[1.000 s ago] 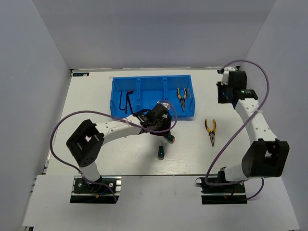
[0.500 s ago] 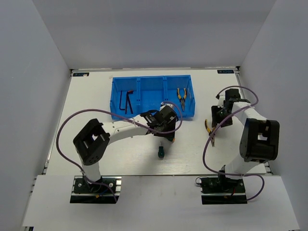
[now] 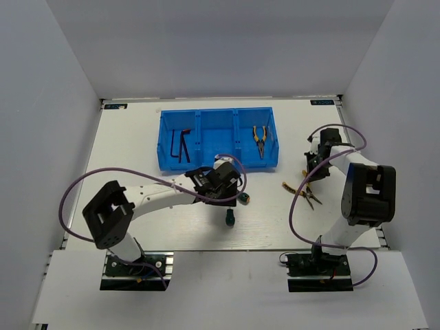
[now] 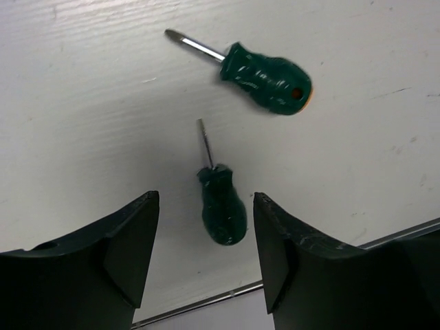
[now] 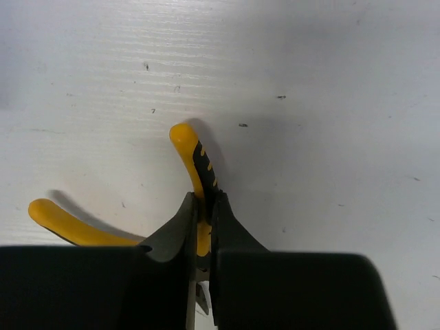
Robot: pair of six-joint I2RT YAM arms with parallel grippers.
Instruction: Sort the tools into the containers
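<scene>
My left gripper moves down and slightly back astride the near screwdriver's green handle (image 3: 230, 218) (image 4: 223, 208) next, since the handle lies below my left gripper, lined up with the finger gap.
Two green-handled screwdrivers lie on the white table. One (image 4: 221, 206) (image 3: 229, 218) lies just ahead of my open left gripper (image 4: 205, 254) (image 3: 225, 187), in line with the gap between its fingers, untouched. The other (image 4: 268, 74) (image 3: 243, 199), with an orange end cap, lies beyond it. My right gripper (image 5: 203, 206) (image 3: 313, 172) is shut on one yellow-and-black handle of the pliers (image 5: 199, 161) (image 3: 306, 192); their other handle is splayed out to the left. The blue bin (image 3: 165, 134) holds two hex keys (image 3: 180, 146) in its left compartment and a second pair of pliers (image 3: 259, 139) in its right one.
The bin's middle compartment (image 3: 217, 130) holds nothing. Grey walls close in the table on the left, back and right. The table's near edge (image 4: 206, 302) runs close under my left fingers. Purple cables loop from both arms.
My right arm swung from the far right down to the pliers and shut on one handle; the pliers turned and spread. My left gripper shifted slightly left and nearer, over the screwdrivers.
</scene>
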